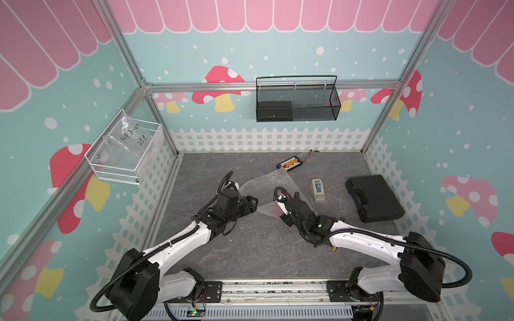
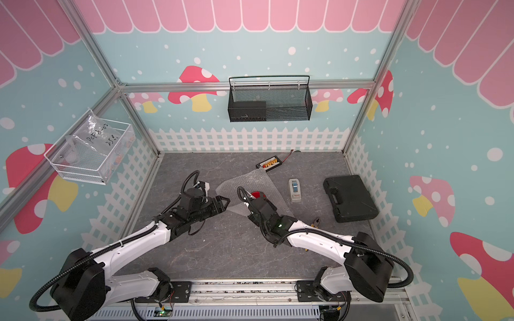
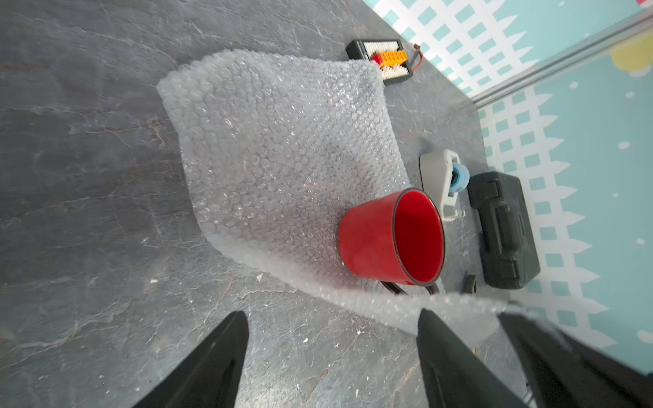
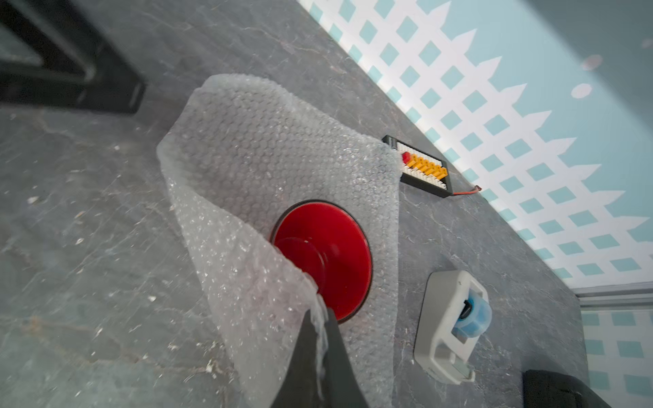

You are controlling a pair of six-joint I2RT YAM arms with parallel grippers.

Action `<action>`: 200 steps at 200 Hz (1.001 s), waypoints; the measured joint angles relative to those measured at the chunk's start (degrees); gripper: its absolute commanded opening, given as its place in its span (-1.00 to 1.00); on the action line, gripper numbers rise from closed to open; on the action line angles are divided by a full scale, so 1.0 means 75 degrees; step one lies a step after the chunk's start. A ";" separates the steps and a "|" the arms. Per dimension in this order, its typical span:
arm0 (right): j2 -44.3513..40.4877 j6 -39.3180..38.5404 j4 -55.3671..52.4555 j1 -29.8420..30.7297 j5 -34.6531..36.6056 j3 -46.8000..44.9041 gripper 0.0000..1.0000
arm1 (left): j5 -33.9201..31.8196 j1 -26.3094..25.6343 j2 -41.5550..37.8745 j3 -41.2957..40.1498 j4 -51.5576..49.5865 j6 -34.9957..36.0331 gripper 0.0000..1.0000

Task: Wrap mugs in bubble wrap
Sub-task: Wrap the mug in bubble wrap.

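Note:
The mug's opening is mostly uncovered. My right gripper needs to move outward with the raised edge of the bubble wrap, then down into the red mug's opening (image 2: 257, 194) (image 4: 328, 255) to release it there.
A small glossy red mug (image 3: 381, 236) with a dark rim stands upright on the bubble wrap (image 3: 282, 148), near the sheet's near-right part; it also shows in a top view (image 2: 257, 193) and from above in the right wrist view (image 4: 328, 254). The translucent bubble wrap (image 1: 264, 183) lies mid-table. My right gripper (image 4: 319, 318) is shut on a near edge of the bubble wrap (image 4: 275, 159), holding it raised beside the mug. My left gripper (image 3: 334, 318) is open and holds nothing, just left of the sheet's near corner (image 1: 254, 204).
A grey tape dispenser (image 1: 317, 190) and a black case (image 1: 374, 198) lie right of the sheet. A connector board (image 1: 289, 162) sits at the sheet's far corner. A black mesh basket (image 1: 297, 100) hangs on the back wall, a white basket (image 1: 125, 150) on the left wall.

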 measured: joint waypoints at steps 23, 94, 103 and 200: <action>0.0347 0.0125 -0.0020 -0.0458 -0.0184 0.0347 -1.00 | -0.0003 -0.0353 0.0364 0.0003 0.0146 0.0169 0.60; 0.1568 0.0708 -0.0119 -0.1431 -0.0784 0.0973 -1.00 | -0.0017 -0.0903 0.1827 0.0664 0.0545 0.0195 0.76; 0.1670 0.0796 -0.0125 -0.1524 -0.0915 0.1035 -1.00 | -0.0061 -0.0903 0.1996 0.0845 0.0539 0.0184 0.78; 0.2142 0.1323 -0.0458 -0.1929 -0.1655 0.1370 -0.61 | -0.0501 -0.0953 0.3803 0.2766 0.0157 0.0050 0.71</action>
